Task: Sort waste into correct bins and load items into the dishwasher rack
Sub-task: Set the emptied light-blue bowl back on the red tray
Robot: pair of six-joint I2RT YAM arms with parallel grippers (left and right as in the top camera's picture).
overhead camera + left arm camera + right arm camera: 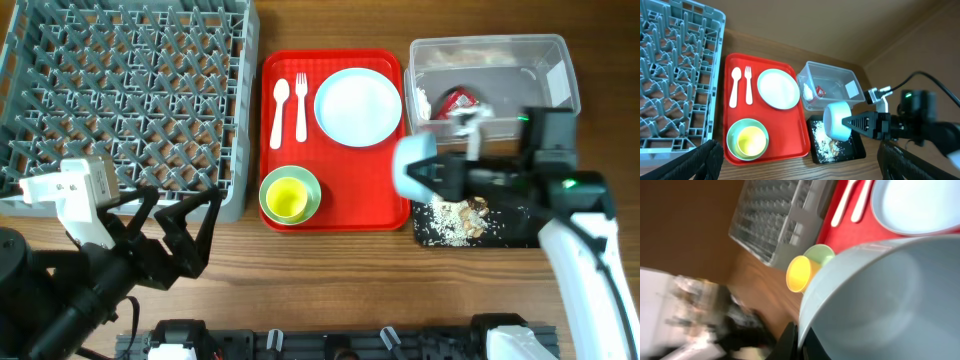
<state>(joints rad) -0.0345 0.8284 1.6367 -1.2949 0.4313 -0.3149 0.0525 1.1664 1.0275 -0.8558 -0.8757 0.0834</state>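
The right gripper moves over the red tray's bare near corner (367, 196) next, turns the bowl upright and lowers it, since crumbs lie on the black tray.
My right gripper (447, 178) is shut on the rim of a pale blue bowl (414, 167), holding it tipped on its side over the left end of the black tray (520, 232). Beige-white crumbs (450, 222) lie on that tray. The bowl fills the right wrist view (890, 305), its rim pinched between the fingers (799, 341). The red wrapper (460, 100) lies in the clear tub (490, 42). The plate (358, 107), fork (300, 105) and spoon (279, 110) lie on the red tray (340, 215). The yellow cup (286, 198) sits in a second bowl (311, 186). My left gripper (180, 235) is open and empty.
The grey dishwasher rack (130, 90) fills the back left, with nothing in it. The red tray stands between the rack and the two bins. My left gripper hangs over bare wood in front of the rack's near right corner.
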